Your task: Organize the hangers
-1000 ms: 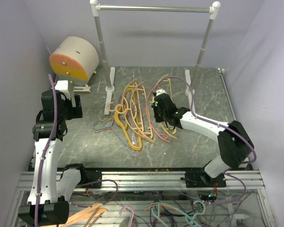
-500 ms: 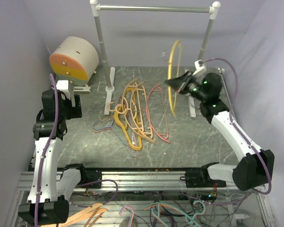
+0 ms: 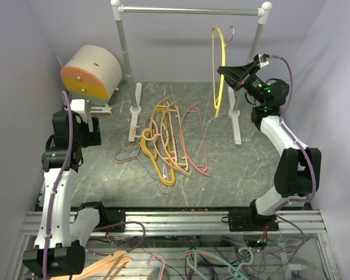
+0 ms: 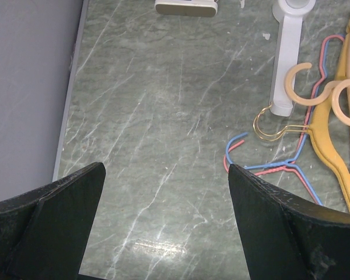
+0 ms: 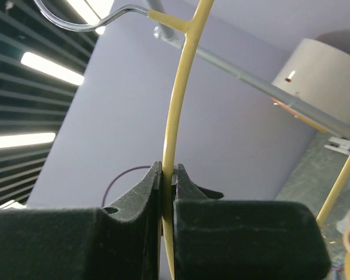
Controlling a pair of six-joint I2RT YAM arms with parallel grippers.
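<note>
The yellow hanger goes outward and to the right in the top view with my right gripper next, for release on the bar's end (image 3: 254, 11), because its hook is still short of it.
My right gripper (image 3: 226, 72) is shut on a thin yellow hanger (image 3: 217, 64) with a metal hook (image 3: 230, 32), held upright just below the rail's bar (image 3: 189, 10). In the right wrist view the jaws (image 5: 168, 175) pinch the yellow hanger's arm (image 5: 179, 99) and its hook (image 5: 81, 22) sits close to the bar (image 5: 268, 87). A pile of hangers (image 3: 163, 140), yellow, orange, peach and pink, lies on the table's middle. Thin blue and red wire hangers (image 4: 268, 166) lie by it. My left gripper (image 4: 163, 233) is open and empty over bare table.
The white-and-metal clothes rail stands at the back on two posts with white feet (image 3: 133, 116). A round beige drum with an orange face (image 3: 90, 73) sits at the back left. Grey walls close in both sides. More hangers (image 3: 111, 262) lie below the table's front.
My right gripper picked the yellow hanger off the pile, then lifted it up and back to just under the rail's bar. The left arm has not moved.
</note>
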